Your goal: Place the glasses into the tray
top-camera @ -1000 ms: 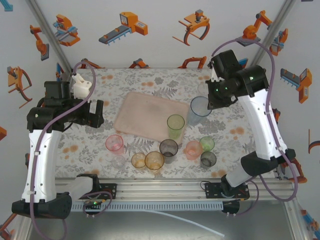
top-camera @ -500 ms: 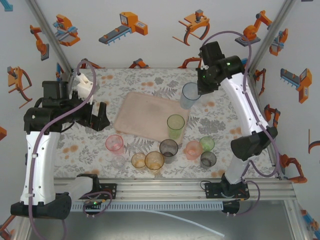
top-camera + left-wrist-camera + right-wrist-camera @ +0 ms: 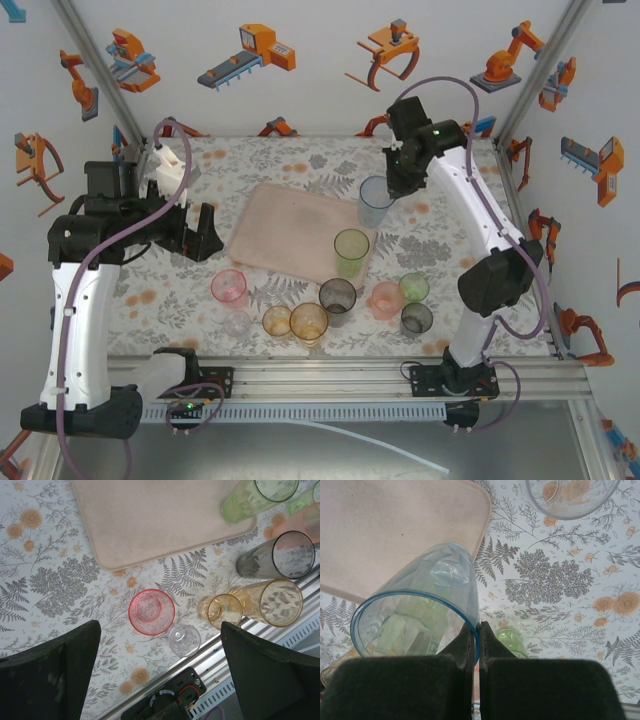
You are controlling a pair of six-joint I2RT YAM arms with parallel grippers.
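Observation:
My right gripper should lower the blue glass (image 3: 375,205) straight down next and let go of its rim, because the tray's bare spot beyond the green glass (image 3: 351,252) is below.
The pale pink tray (image 3: 290,230) lies mid-table. My right gripper (image 3: 391,186) is shut on the rim of a tall blue glass (image 3: 375,205), which hangs by the tray's far right corner; in the wrist view one finger is inside the blue glass (image 3: 420,605) and one outside, pinching at my right gripper (image 3: 479,628). A tall green glass (image 3: 351,252) stands at the tray's near right corner. My left gripper (image 3: 205,232) is open and empty left of the tray, above a pink glass (image 3: 151,611) and a small clear glass (image 3: 184,640).
Along the front stand a pink glass (image 3: 229,287), amber glasses (image 3: 277,320) (image 3: 309,322), grey glasses (image 3: 337,296) (image 3: 417,318), a salmon glass (image 3: 386,299) and a short green one (image 3: 414,288). A clear glass (image 3: 570,497) stands at the far right. The table's front rail (image 3: 330,375) is close in front of them.
My right arm has carried the blue glass left and farther back, to the tray's far right corner. The left gripper has shifted slightly right, still open.

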